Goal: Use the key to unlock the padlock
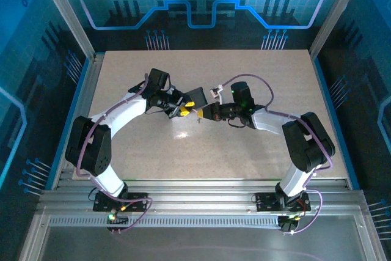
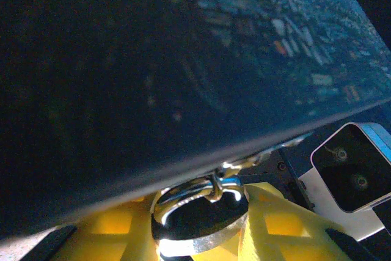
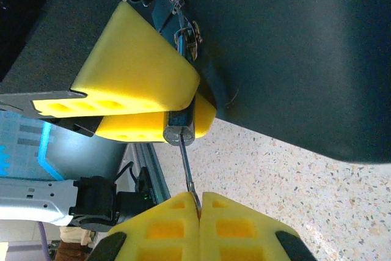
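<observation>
Next, my right gripper pushes toward the padlock's bottom side and releases the key (image 3: 188,172), since the keyhole (image 3: 181,136) lies just ahead of its fingers, beyond the key's bare stem.
The silver padlock (image 3: 179,129) hangs from the hasp (image 3: 186,31) of a black box (image 3: 293,47), above the table. My left gripper (image 2: 198,231) is shut on the padlock (image 2: 195,245), its yellow fingers (image 3: 140,71) clamped on both sides of the body. The thin metal key (image 3: 188,172) runs from the padlock's bottom face, where its tip sits in the keyhole, to my right gripper (image 3: 200,205), which is shut on the key's head. In the top view both grippers meet mid-table, left gripper (image 1: 182,108) facing right gripper (image 1: 205,113).
The black box (image 1: 197,96) sits just behind the two grippers and its dark lid (image 2: 183,59) looms close over the left wrist camera. Speckled table surface (image 1: 244,151) lies open towards the front. Aluminium frame rails (image 1: 201,191) run along the near edge.
</observation>
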`<state>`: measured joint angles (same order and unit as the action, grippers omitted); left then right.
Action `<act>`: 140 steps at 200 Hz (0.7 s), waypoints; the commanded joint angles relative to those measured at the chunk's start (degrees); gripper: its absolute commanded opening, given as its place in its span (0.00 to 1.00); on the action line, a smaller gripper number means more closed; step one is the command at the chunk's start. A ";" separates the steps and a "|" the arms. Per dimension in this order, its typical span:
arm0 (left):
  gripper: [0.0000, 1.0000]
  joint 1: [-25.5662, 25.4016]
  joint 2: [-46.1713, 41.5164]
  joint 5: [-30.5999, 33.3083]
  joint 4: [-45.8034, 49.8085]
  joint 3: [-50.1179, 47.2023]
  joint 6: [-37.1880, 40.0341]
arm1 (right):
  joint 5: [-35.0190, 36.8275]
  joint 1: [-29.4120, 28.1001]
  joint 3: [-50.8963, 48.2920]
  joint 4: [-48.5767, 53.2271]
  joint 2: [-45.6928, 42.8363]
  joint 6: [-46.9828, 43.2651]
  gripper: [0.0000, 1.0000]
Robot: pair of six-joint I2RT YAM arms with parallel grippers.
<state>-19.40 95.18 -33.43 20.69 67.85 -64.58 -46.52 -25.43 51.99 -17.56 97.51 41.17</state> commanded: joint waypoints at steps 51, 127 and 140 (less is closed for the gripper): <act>0.00 -1.25 -1.48 -0.80 -0.10 1.48 -0.29 | 3.28 -1.66 4.06 -0.04 0.22 1.11 0.00; 0.00 -1.25 -1.00 -1.21 0.10 1.99 -0.54 | 10.97 -4.46 2.88 0.07 -2.43 -2.16 0.00; 0.00 -1.25 -1.02 -0.87 1.60 2.56 0.62 | 12.53 -4.54 2.63 1.06 -3.49 -3.98 0.00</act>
<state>-19.44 95.18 -30.65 21.12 67.90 -64.99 -37.67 -28.71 54.00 -14.87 97.12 40.66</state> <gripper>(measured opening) 0.289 0.041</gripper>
